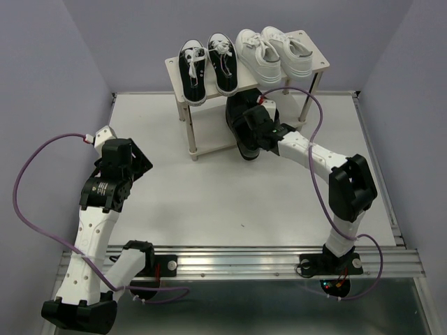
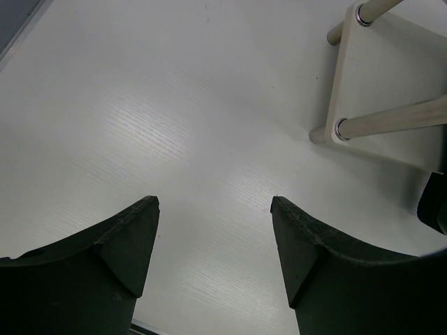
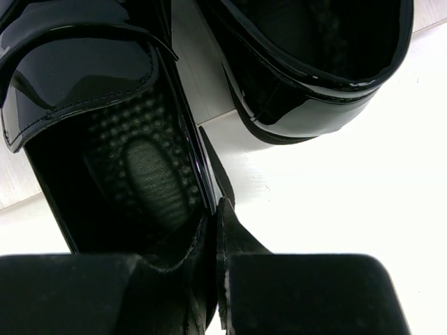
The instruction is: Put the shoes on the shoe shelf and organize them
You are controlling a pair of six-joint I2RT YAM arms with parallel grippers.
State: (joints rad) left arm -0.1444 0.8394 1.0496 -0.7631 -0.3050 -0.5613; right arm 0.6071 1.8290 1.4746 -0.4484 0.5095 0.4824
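I will slide the shoe outward onto the lower board (image 1: 215,130) (image 3: 199,80) with my right gripper next and let it go.
The shoe shelf (image 1: 318,61) stands at the back of the table. Two black canvas sneakers (image 1: 207,68) and two white sneakers (image 1: 274,50) sit side by side on its top board. Two glossy black loafers (image 1: 246,148) lie at the lower tier's right part, partly hidden by my right arm. My right gripper (image 1: 251,122) is shut on the side wall of one loafer (image 3: 84,77), one finger inside it and one outside (image 3: 215,209). The second loafer (image 3: 314,98) lies just beside it. My left gripper (image 1: 140,164) is open and empty over bare table (image 2: 214,202).
The shelf's lower board (image 2: 377,77) and two cream legs (image 2: 398,117) show at the upper right of the left wrist view. The lower tier's left half (image 1: 209,129) is bare. Purple cables loop from both arms. Walls enclose the white table.
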